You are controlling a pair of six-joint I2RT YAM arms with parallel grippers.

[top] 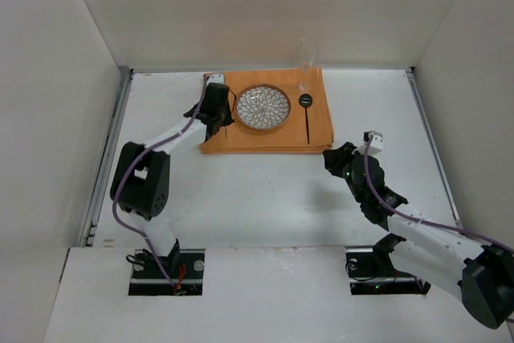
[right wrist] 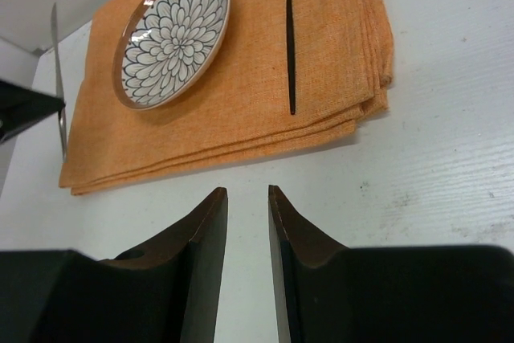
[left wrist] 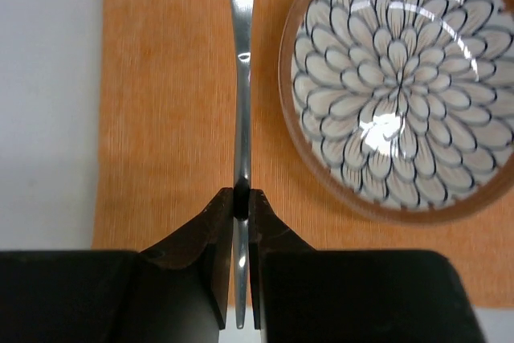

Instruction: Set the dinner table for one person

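The left gripper next brings the utensil down onto the mat's bare part below, beside the plate and opposite the spoon (top: 306, 114), and releases the utensil's handle.
My left gripper (top: 224, 122) (left wrist: 242, 195) is shut on the handle of a silver utensil (left wrist: 240, 78), held over the left part of the orange cloth mat (top: 265, 139) (left wrist: 169, 118), just left of the flower-patterned plate (top: 263, 108) (left wrist: 401, 86). A black spoon (top: 306, 114) (right wrist: 289, 46) lies on the mat right of the plate. A clear glass (top: 307, 58) stands at the mat's far right corner. My right gripper (top: 331, 155) (right wrist: 247, 190) is open and empty over the white dinner table (top: 265, 198), near the mat's front right corner.
The mat (right wrist: 241, 118) and plate (right wrist: 171, 34) lie ahead of my right gripper. White walls enclose the table on the left, right and far sides. Metal rails (top: 112, 142) run along its side edges.
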